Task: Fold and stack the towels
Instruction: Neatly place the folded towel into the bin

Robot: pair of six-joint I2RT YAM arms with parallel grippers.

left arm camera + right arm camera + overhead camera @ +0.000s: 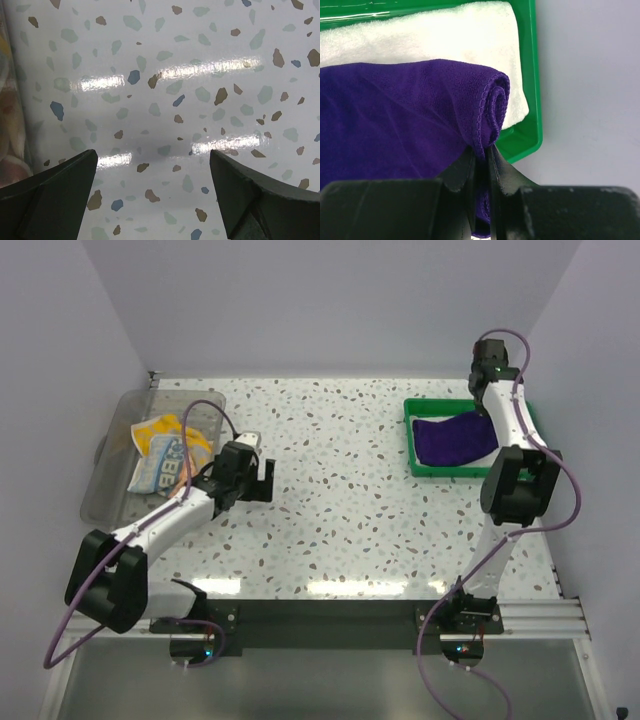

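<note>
My right gripper lowers the purple towel's rolled edge onto the white towel's end (488, 458) (514, 102) below it next and releases, since that end still shows uncovered.
A deep purple towel (452, 438) (395, 115) lies in the green tray (415, 445) at the back right, draped over a folded white towel (445, 35). My right gripper (481, 152) is shut on the purple towel's rolled edge, above the tray's right end. A pale towel with orange and blue letters (165, 455) sits crumpled in the clear bin (105, 480) at the left. Just right of that bin, my left gripper (255, 475) (152, 175) hangs open over the bare speckled table, nothing between its fingers.
The green tray's rim (535, 75) runs close to the table's right edge. The grey side walls enclose the table on the left, back and right. Speckled tabletop (340, 470) spreads between bin and tray.
</note>
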